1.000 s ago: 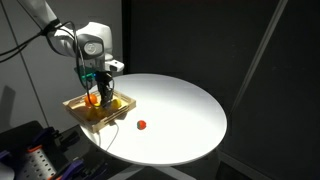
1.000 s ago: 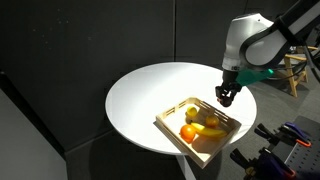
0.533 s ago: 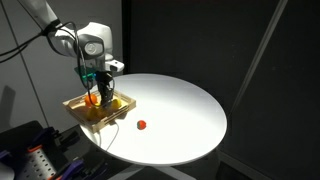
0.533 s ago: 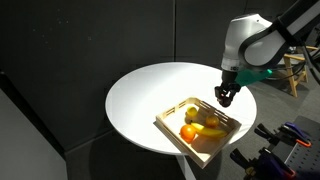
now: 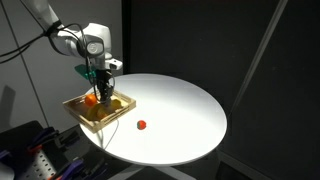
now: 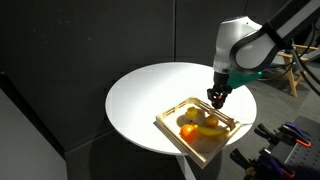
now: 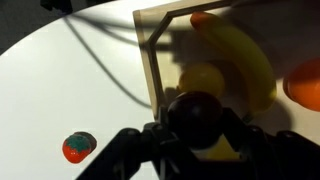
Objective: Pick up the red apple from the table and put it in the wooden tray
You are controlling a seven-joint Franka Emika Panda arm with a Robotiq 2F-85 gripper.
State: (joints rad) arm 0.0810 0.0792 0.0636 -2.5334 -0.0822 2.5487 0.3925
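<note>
My gripper next shifts outward from the tray's rim by the small red fruit on the table, over the tray between the yellow fruits; the apple hangs near that rim.
My gripper hangs over the wooden tray, which sits at the edge of the round white table. In the wrist view the gripper is shut on the dark red apple, held above the tray's rim. The tray holds yellow fruits and an orange.
A small bright red-orange fruit lies on the table beside the tray. A dark backdrop surrounds the table. Equipment stands below the table edge.
The gripper with the apple has shifted slightly further over the tray. Nothing else has moved.
</note>
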